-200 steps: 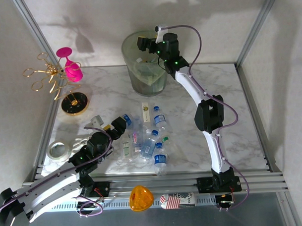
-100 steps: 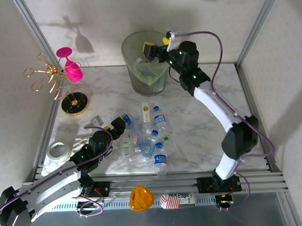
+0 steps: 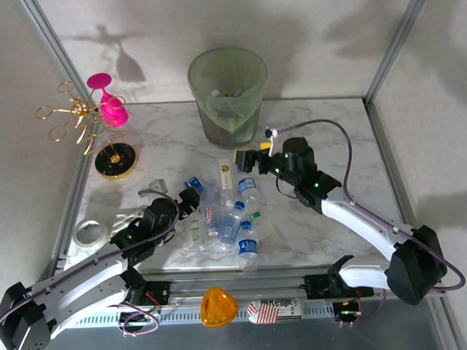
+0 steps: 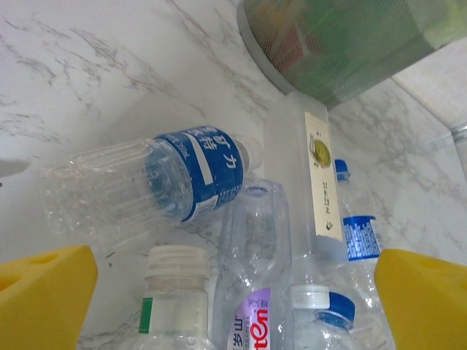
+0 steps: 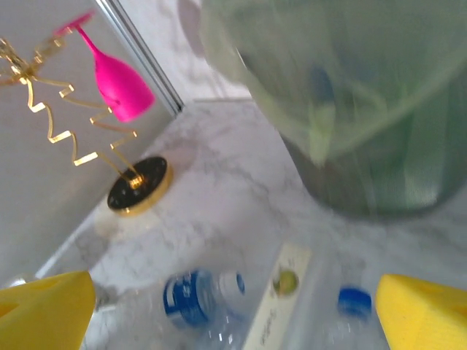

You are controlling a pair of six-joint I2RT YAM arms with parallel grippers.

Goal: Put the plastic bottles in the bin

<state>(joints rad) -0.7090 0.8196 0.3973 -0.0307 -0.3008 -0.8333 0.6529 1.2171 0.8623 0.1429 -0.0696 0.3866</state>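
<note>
I will next draw my left gripper back and lower its open fingers around the clear capless bottle's body, since that bottle is below the gripper and back toward the base.
Several plastic bottles lie bunched on the marble table in front of the left arm. My left gripper is open at the pile's left edge. In the left wrist view its yellow fingertips flank a clear bottle with a purple label, a white-capped one and a blue-capped one; a blue-labelled bottle lies beyond. The bin, pale green with a liner, stands at the back. My right gripper hangs open and empty between the bin and the pile, above a blue-labelled bottle. The bin looms close, blurred.
A pink goblet hangs on a gold wire stand at the back left. A tape roll lies by the left edge. An orange object sits on the front rail. Metal frame posts border the table.
My right arm has swung back from over the bin and come down toward the bottles, its gripper still open. My left gripper has come down a little.
</note>
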